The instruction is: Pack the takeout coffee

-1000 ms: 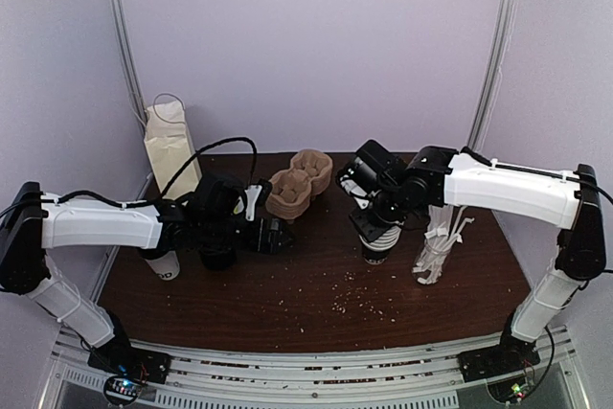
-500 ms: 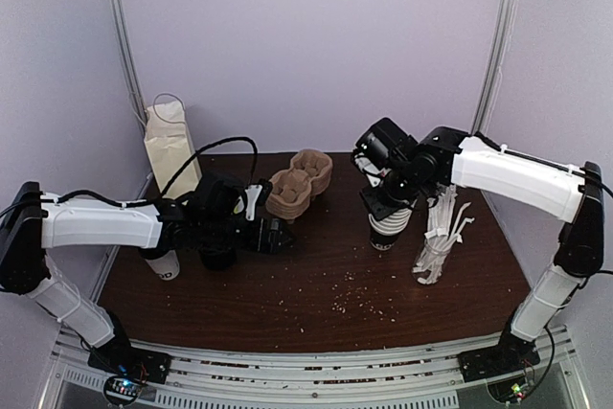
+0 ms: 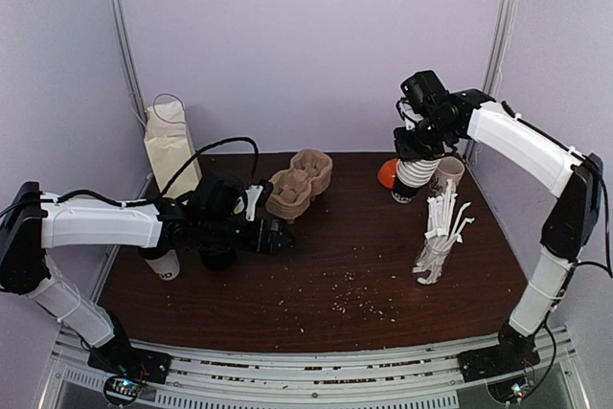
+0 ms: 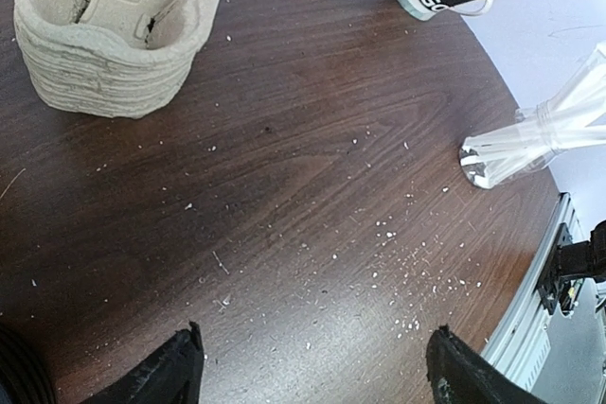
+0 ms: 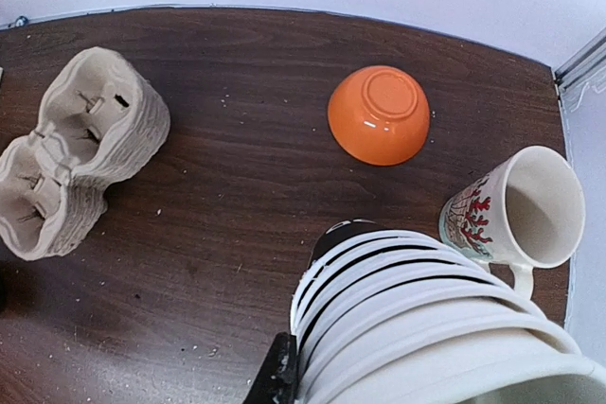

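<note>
My right gripper will move down next, straighten the tilted stack and release it on the bare wood [image 3: 408,211] beside the mug, because that spot is below my right gripper.
A white paper cup with black print near its base [image 3: 166,264], the takeout coffee, stands at the left under my left forearm, which hides its top. My left gripper [image 3: 275,237] hangs open and empty low over the table centre-left; in the left wrist view the left gripper [image 4: 317,376] has bare wood between its fingers [image 4: 178,373]. My right gripper [image 3: 422,137] is shut on a tall stack of lidless white cups [image 3: 413,178], held tilted at the back right. In the right wrist view the stack [image 5: 426,319] fills the lower frame beside one finger [image 5: 280,377].
A stack of pulp cup carriers [image 3: 299,182] sits at the back centre. A paper bag [image 3: 170,145] stands back left. A black stack of lids [image 3: 218,257] is beside my left wrist. An orange bowl [image 3: 386,172], a mug [image 3: 447,174] and a glass of straws [image 3: 437,244] are at the right.
My right arm has carried the stack of cups from the table's middle up and away to the back right, beside the bowl and mug. The left arm has not moved.
</note>
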